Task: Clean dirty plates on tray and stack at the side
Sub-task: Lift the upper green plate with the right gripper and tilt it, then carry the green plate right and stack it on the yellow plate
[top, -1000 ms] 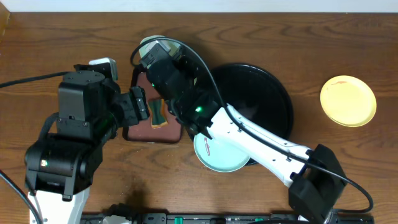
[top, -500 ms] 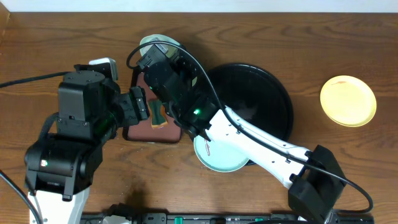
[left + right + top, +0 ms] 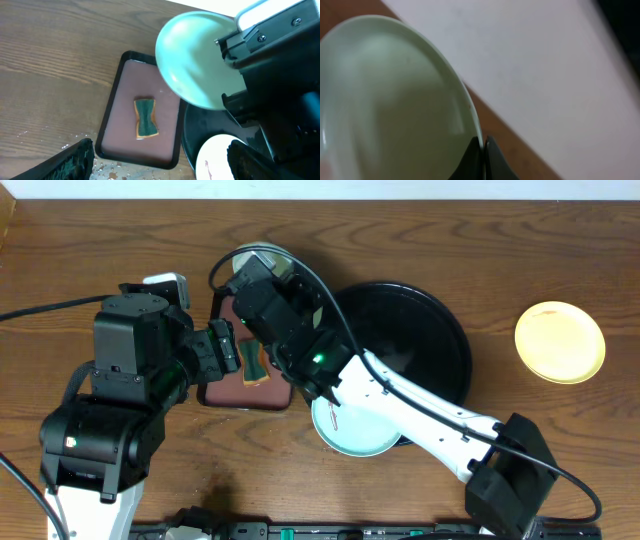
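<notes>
My right gripper should next swing the tilted mint plate past the black tray (image 3: pixel 430 330) and lower it onto the pale yellow plate (image 3: pixel 560 341) that is already at the side.
My right gripper (image 3: pixel 482 150) is shut on the rim of a pale mint plate (image 3: pixel 385 100). It holds the plate tilted in the air over the far end of the maroon tray; the plate also shows in the left wrist view (image 3: pixel 195 60) and in the overhead view (image 3: pixel 245 252). A second mint plate (image 3: pixel 350 425) with a thin reddish smear lies on the front left of the black round tray (image 3: pixel 430 330); it also shows in the left wrist view (image 3: pixel 215 160). The pale yellow plate (image 3: pixel 560 341) lies on the table at the far right. My left gripper (image 3: pixel 160 160) is open and empty above the maroon tray's near end.
A rectangular maroon tray (image 3: pixel 107 130) with a black rim lies left of the black tray and holds a green and yellow sponge (image 3: pixel 145 118). Water drops lie on the wood by its near corner. My right arm reaches across the black tray.
My right gripper has shifted slightly with the mint plate in it. The left arm and the other plates have not moved.
</notes>
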